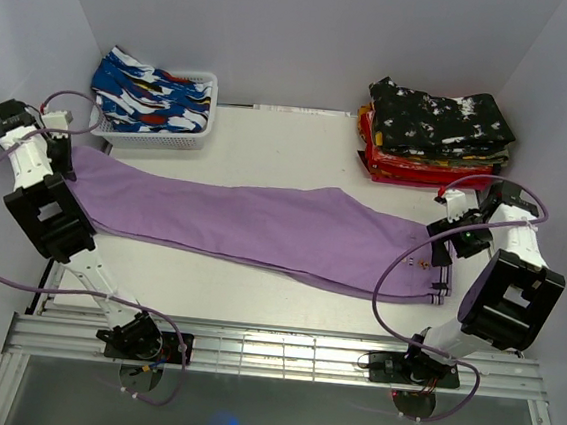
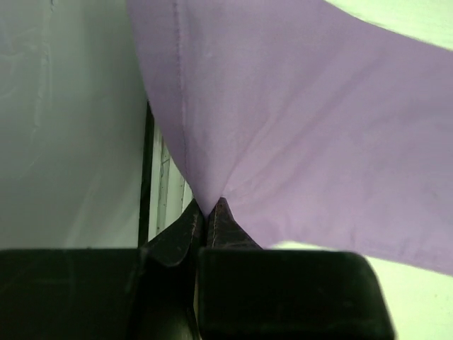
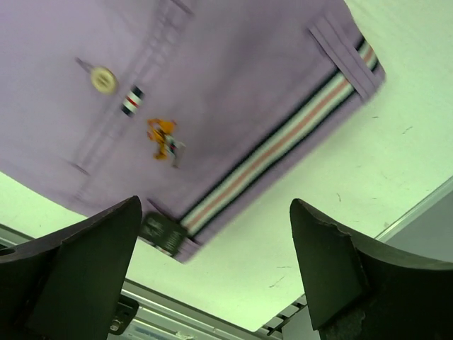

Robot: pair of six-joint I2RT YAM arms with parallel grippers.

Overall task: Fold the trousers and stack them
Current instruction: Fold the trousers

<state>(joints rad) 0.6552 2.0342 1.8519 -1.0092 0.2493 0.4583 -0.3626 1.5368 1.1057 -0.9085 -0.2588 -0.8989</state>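
Note:
My left gripper should next bring the leg end of the trousers to the right in the top view and let go over the trousers' middle (image 1: 278,222), as the legs lie unfolded.
The purple trousers (image 1: 262,226) lie stretched flat across the table, legs to the left, waistband (image 3: 283,145) with its striped lining to the right. My left gripper (image 2: 207,209) is shut on the leg end of the purple trousers (image 2: 304,127) at the table's left edge. My right gripper (image 3: 216,212) is open and empty, just above the waistband's near corner with its dark label (image 3: 159,230). In the top view it (image 1: 454,239) sits by the waistband at the right. A stack of folded trousers (image 1: 437,135) stands at the back right.
A white basket (image 1: 161,132) holding a blue patterned garment (image 1: 149,94) stands at the back left. White walls enclose the table on three sides. The metal rail (image 1: 270,352) runs along the near edge. Purple cables (image 1: 402,284) loop by both arms.

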